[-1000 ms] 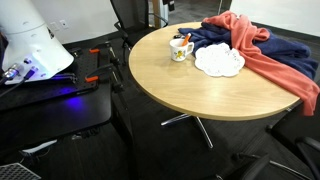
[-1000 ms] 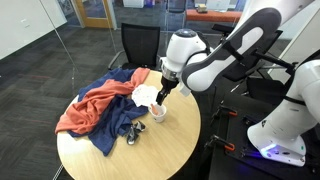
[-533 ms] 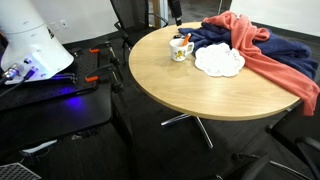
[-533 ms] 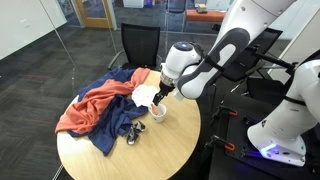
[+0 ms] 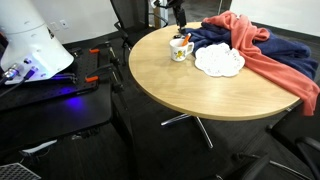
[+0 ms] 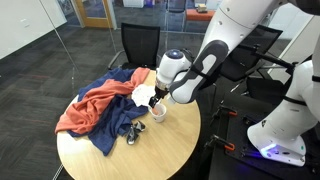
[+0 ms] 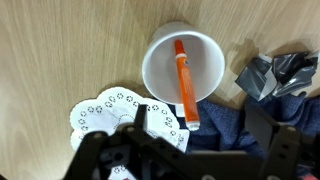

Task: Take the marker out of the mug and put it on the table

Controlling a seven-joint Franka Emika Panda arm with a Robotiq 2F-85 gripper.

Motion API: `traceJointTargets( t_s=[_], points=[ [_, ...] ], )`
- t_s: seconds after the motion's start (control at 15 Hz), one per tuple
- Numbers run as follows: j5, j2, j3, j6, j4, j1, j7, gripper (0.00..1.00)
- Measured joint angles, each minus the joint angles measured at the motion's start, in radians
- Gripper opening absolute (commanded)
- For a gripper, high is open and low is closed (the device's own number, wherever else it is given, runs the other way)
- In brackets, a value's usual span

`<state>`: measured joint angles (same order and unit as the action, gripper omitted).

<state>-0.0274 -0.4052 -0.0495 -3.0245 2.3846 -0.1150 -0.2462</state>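
I need to lower my gripper and close it on the end of the orange marker that sticks out above the mug's rim.
The white mug [image 5: 180,49] stands on the round tan table [image 5: 200,90] near its far edge. The orange marker [image 5: 186,38] leans inside it and sticks out over the rim. In the wrist view I look straight down into the mug [image 7: 160,60], with the marker [image 7: 184,78] lying across its opening. My gripper [image 7: 198,126] is open and empty, its fingers spread just beside the mug's rim, above it. In both exterior views the gripper [image 5: 178,12] [image 6: 154,98] hovers over the mug [image 6: 158,114], not touching it.
A white scalloped paper doily [image 5: 218,62] lies right next to the mug. A red cloth [image 5: 268,52] and a blue cloth [image 5: 215,38] are heaped behind it. Crumpled grey material [image 7: 275,72] lies beside the mug. A black bench with a white machine [image 5: 30,55] stands beside the table.
The arm has swung lower and closer over the mug, and the gripper now shows further into the exterior view. The mug and marker have not moved.
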Motion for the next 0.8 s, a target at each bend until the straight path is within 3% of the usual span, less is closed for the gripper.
traceJointTargets(
  t_s=[0.73, 0.8],
  points=[
    [0.001, -0.139, -0.168, -0.001, -0.119, -0.171, -0.082, 1.0],
    [0.001, -0.149, -0.181, -0.001, -0.126, -0.185, -0.094, 0.75]
  ],
)
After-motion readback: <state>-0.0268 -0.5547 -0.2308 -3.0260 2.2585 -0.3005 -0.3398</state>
